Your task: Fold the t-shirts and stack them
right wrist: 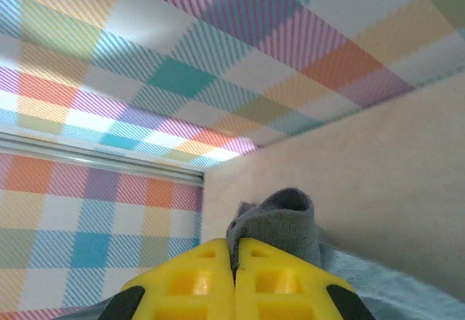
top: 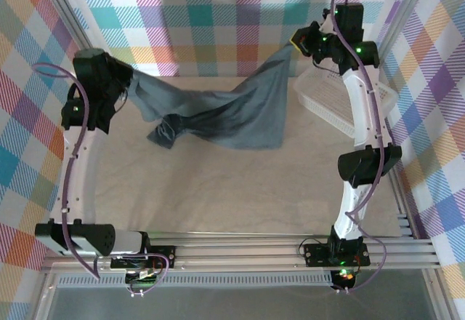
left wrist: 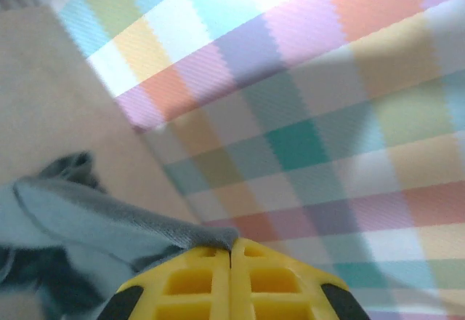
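My right gripper should next move back and down to spread the bunched t-shirt, then let go of its end on the bare near tabletop, which is below it toward my base.
A dark slate blue-grey t-shirt [top: 232,113] hangs stretched between my two grippers above the back of the table, its middle sagging in a twisted bunch [top: 168,129] near the tabletop. My left gripper [top: 128,81] is shut on one edge of the t-shirt [left wrist: 109,222] at the back left; its yellow fingers [left wrist: 196,280] are pressed together. My right gripper [top: 296,44] is shut on another edge at the back right. In the right wrist view a fold of the t-shirt [right wrist: 280,222] sticks up from between the closed yellow fingers [right wrist: 272,280].
A white plastic lattice basket [top: 327,98] stands at the back right, partly under my right arm. Plaid walls [top: 218,14] enclose the back and sides of the beige table [top: 218,189]. A metal rail [top: 240,251] runs along the near edge.
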`<state>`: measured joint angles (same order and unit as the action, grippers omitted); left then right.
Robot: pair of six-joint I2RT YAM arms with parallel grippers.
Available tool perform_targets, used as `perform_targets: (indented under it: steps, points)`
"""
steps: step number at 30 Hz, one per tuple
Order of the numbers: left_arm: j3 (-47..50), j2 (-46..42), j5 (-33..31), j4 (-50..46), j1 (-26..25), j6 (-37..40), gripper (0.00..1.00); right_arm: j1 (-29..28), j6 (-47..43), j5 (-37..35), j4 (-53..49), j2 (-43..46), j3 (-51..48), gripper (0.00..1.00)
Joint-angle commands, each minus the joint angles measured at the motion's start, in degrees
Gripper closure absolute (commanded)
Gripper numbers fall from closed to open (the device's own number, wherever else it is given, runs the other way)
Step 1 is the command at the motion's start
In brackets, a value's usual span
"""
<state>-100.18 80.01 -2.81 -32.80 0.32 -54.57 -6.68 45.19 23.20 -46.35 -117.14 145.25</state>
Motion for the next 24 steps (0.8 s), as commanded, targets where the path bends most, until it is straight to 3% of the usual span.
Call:
perform_targets:
  steps: [1,8,12,14,19,22,23,24]
  points:
    - [-8.53,3.44,2.95,3.70,2.42,0.38,1.00,2.04,4.45,4.00,4.08,-2.40,5.85,1.00]
    - [-18.97,6.49,4.13,4.75,6.47,-1.23,1.00,3.60,4.80,5.67,9.54,1.30,6.67,1.00]
    - [-18.54,2.99,3.69,3.26,6.80,-0.96,1.00,3.79,2.56,2.39,6.70,9.77,-0.72,1.00]
    - [-14.45,-0.45,2.93,-0.33,6.43,-1.90,1.00,3.47,2.40,-0.54,4.68,17.17,-11.85,1.00]
    - [12.48,-17.23,2.56,-4.44,0.77,-5.59,1.00,2.03,5.78,-12.41,3.55,43.30,-58.22,1.00]
    - [28.65,-26.34,2.23,-12.86,-3.02,-6.62,1.00,2.04,6.08,-14.25,1.86,53.83,-80.01,1.00]
    - [33.88,-28.51,3.01,-14.83,-3.74,-6.13,1.00,2.02,5.77,-13.25,2.51,55.26,-85.96,0.94]
    - [38.94,-30.28,3.81,-16.75,-4.47,-5.91,1.00,2.03,4.75,-11.70,3.50,55.03,-91.01,0.80]
